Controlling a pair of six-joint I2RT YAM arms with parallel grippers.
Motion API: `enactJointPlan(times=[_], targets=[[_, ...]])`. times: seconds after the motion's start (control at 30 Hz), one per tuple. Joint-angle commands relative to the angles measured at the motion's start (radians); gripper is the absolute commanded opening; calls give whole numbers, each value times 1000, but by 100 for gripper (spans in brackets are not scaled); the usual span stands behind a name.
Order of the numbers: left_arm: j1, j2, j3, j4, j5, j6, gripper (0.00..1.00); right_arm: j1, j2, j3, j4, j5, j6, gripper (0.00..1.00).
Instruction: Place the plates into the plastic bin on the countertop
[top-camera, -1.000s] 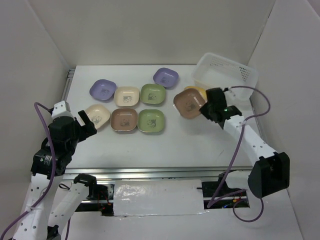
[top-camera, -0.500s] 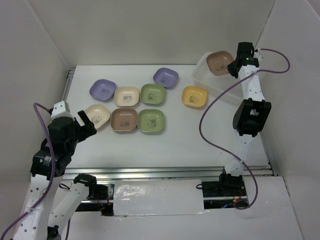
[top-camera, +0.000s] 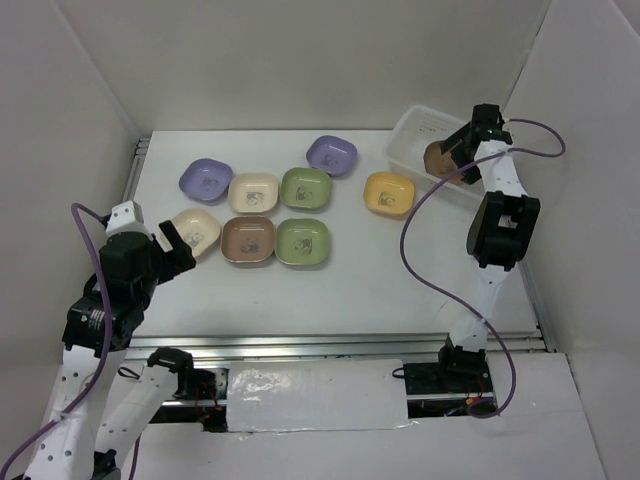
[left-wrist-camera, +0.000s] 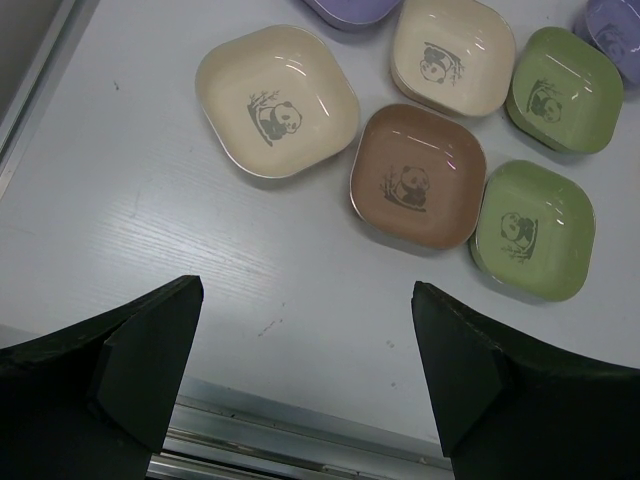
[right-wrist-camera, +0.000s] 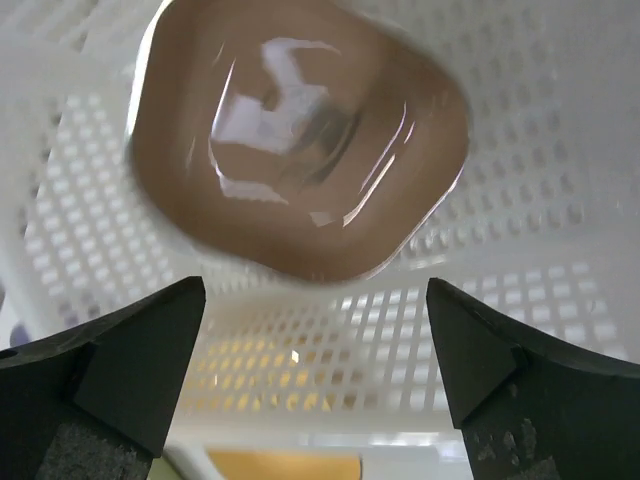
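I need to raise my right gripper from the bin and move it back, then lower it to the yellow plate's near rim corner (top-camera: 404, 212).
Several plates lie on the countertop (top-camera: 350, 290): purple (top-camera: 205, 178), cream (top-camera: 253, 192), green (top-camera: 305, 187), brown (top-camera: 248, 239) and yellow (top-camera: 388, 193) among them. Another brown plate (top-camera: 441, 157) is tilted and blurred inside the plastic bin (top-camera: 425, 130). My right gripper (top-camera: 462, 150) hangs open just above it. In the right wrist view that brown plate (right-wrist-camera: 300, 140) sits apart from the open right gripper (right-wrist-camera: 315, 290), against the bin's perforated wall (right-wrist-camera: 500, 300). My left gripper (top-camera: 172, 248) is open and holds nothing, near a cream plate (left-wrist-camera: 277, 100) and the brown plate (left-wrist-camera: 418, 175).
White walls close in the countertop on three sides. A metal rail (top-camera: 340, 345) runs along the front edge. The bin stands in the back right corner, close to the right wall. The yellow plate shows through the bin's wall (right-wrist-camera: 285, 465).
The right arm carried the brown plate from beside the yellow plate up over the bin, then its jaws opened and the plate dropped into the bin. The left arm stayed put.
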Motion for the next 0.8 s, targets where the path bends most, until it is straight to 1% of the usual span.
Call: enactJointPlan(times=[0.0,0.03,0.07,0.1,0.13,0.17,0.2,0.27,0.3,0.33,0.4,0.5,0.67,0.77], targets=[[-7,8,-5,42,11,30,99,55,-233,-107,122,24,-42,100],[-7,7,-5,41,12,30,99,69,-279,-146,134,31,-51,100],[-7,7,-5,41,9,28,99,106,-367,-179,156,64,-74,100],[-7,4,-6,42,12,31,99,129,-408,-253,156,81,-84,100],[-7,2,-6,44,9,28,99,153,-472,-285,147,98,-97,100],[-7,2,-6,44,9,28,99,196,-500,-318,135,138,-100,100],[-8,2,-6,42,11,28,99,238,-523,-403,134,149,-104,100],[-8,3,-6,42,12,28,99,301,-590,-497,160,170,-87,100],[-10,3,-6,44,9,30,99,313,-606,-587,173,169,-76,100],[-11,3,-6,41,11,28,99,324,-627,-627,185,170,-46,100],[-14,-1,-6,41,8,28,99,332,-631,-718,225,160,-9,99],[-20,-21,-8,41,3,25,99,341,-602,-778,291,149,19,99],[-33,-53,-11,44,-1,22,99,338,-473,-760,305,143,44,98],[-34,-55,-11,42,-3,22,99,332,-373,-721,282,129,57,98]])
